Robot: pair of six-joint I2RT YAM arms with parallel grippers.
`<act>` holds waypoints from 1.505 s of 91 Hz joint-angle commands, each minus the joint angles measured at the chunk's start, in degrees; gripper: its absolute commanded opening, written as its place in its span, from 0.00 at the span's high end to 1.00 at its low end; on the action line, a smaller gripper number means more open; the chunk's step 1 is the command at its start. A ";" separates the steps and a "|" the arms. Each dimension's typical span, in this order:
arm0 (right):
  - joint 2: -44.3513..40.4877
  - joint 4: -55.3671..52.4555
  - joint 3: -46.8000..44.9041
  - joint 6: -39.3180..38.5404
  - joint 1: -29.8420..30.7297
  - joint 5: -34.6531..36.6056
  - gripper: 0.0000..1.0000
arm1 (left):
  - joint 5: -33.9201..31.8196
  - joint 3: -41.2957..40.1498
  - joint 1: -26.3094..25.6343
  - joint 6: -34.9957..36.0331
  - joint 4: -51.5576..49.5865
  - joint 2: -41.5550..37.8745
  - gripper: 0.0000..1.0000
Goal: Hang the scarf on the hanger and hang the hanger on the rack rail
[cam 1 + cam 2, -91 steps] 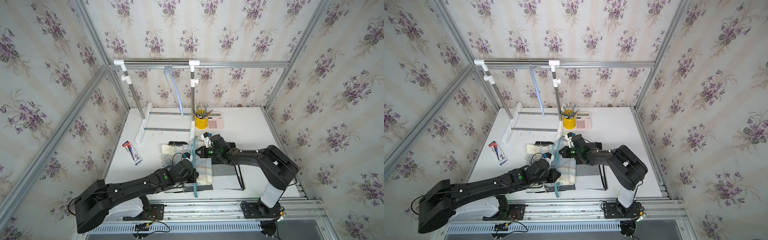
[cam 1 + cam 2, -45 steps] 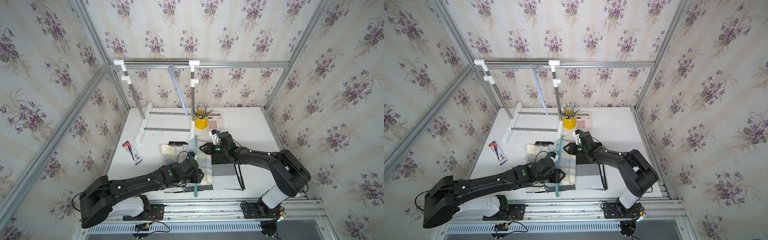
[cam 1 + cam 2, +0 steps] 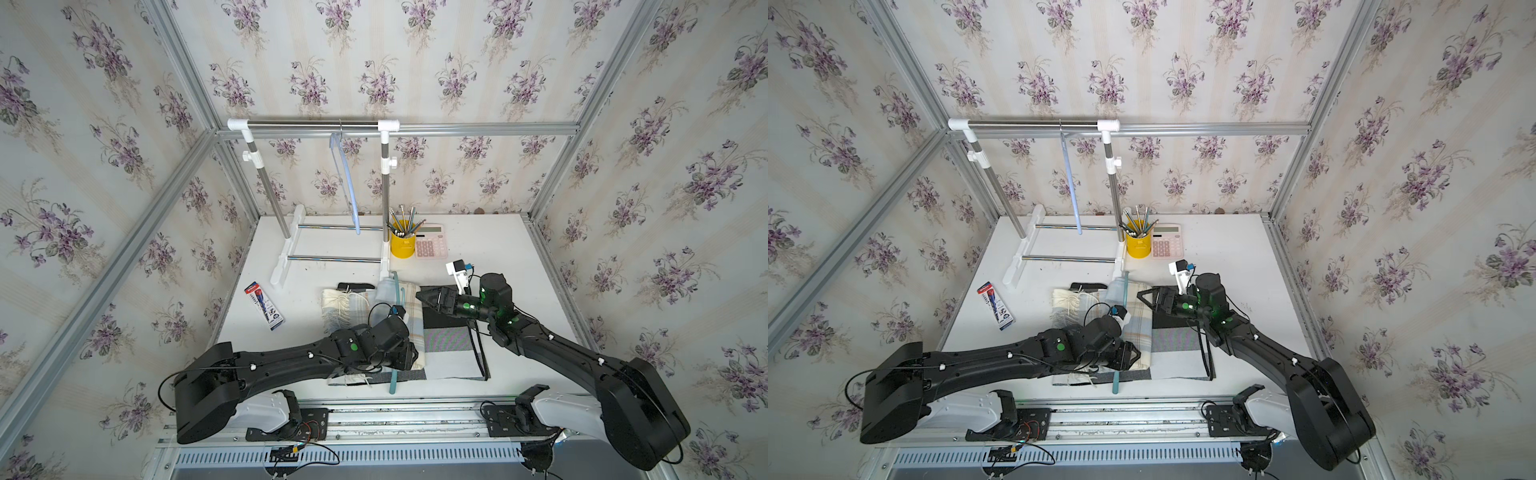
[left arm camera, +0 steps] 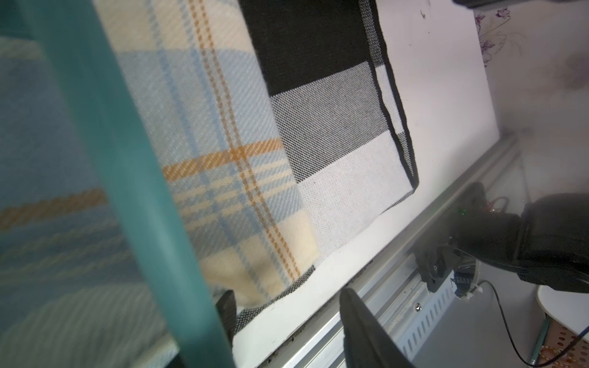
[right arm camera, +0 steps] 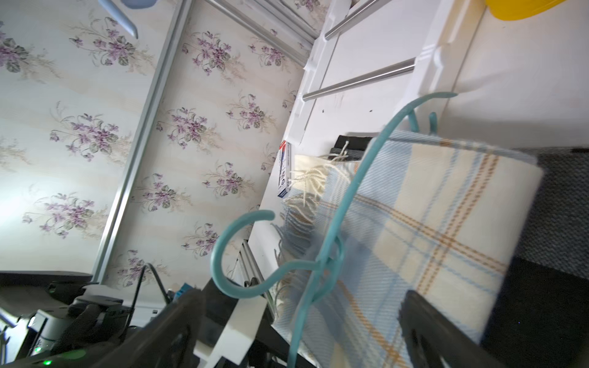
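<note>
I should next move my right gripper in toward the teal hanger's raised hook from beside the scarf with its fingers open, because the hook is clear of the cloth.
A cream, blue and orange plaid scarf lies folded on the white table. A teal hanger lies across it, with its hook raised off the cloth. I cannot tell whether its bar runs inside the fold. My left gripper is open at the scarf's near corner, right beside the hanger's bar, and grips nothing. My right gripper is open just right of the scarf and holds nothing.
A black, grey and white cloth lies under the scarf. At the back stands a clothes rack with a pale blue hanger on its rail. Beside it are a yellow pencil cup and a pink calculator. A packaged pen lies left.
Both grippers have opened and let go. My right arm has drawn back to the right, away from the hanger. The teal hanger now rests on the scarf.
</note>
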 commanded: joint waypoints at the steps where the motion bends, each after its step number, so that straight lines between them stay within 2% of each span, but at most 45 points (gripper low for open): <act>1: 0.66 3.94 0.38 2.73 0.09 -3.84 0.00 | 0.70 0.13 -0.13 1.37 1.30 -0.49 0.41; 15: 1.25 1.63 1.64 2.18 0.09 -4.77 0.03 | 2.03 0.27 -0.31 2.12 2.22 -0.96 0.40; 26: 2.58 -3.43 2.93 0.80 0.09 -4.16 0.11 | 1.34 0.20 -0.32 2.10 1.56 -1.91 0.40; 43: 3.29 -19.12 7.42 -6.21 0.09 2.76 0.25 | 0.13 -0.65 -0.31 2.06 -0.41 -5.39 0.40; 50: 3.74 -23.19 9.10 -8.70 0.09 5.91 0.32 | -2.96 -0.86 -0.31 2.16 -3.66 -8.30 0.40; 57: 4.52 -26.64 10.52 -10.55 0.09 7.59 0.39 | -10.42 -0.82 -0.10 0.43 -9.27 -12.18 0.38; 62: 5.01 -29.02 11.69 -11.70 0.17 9.01 0.44 | -13.85 -0.43 1.23 0.33 -13.11 -15.11 0.34; 66: 5.27 -30.49 12.25 -12.27 0.31 9.89 0.47 | -14.15 -0.26 3.20 0.56 -15.04 -16.91 0.30; 76: 5.58 -31.97 12.89 -13.13 0.68 10.52 0.53 | -6.43 -0.88 11.95 3.20 -14.76 -18.12 0.26; 87: 5.76 -32.69 13.18 -13.72 0.80 11.03 0.64 | 3.62 -1.01 21.94 6.61 -10.90 -13.87 0.25; 94: 5.98 -32.79 13.13 -13.91 0.80 10.71 0.69 | 7.53 0.22 25.48 8.15 -8.67 -9.09 0.26; 109: 6.58 -32.81 13.39 -14.30 0.80 10.01 0.78 | 11.01 6.29 27.97 13.01 -8.91 2.94 0.29; 118: 6.88 -32.75 13.38 -14.44 0.80 9.75 0.83 | 13.89 9.54 29.01 15.79 -10.15 10.00 0.34; 137: 6.91 -32.55 13.34 -14.22 0.80 9.30 0.86 | 14.00 9.22 29.65 15.61 -7.46 16.67 0.37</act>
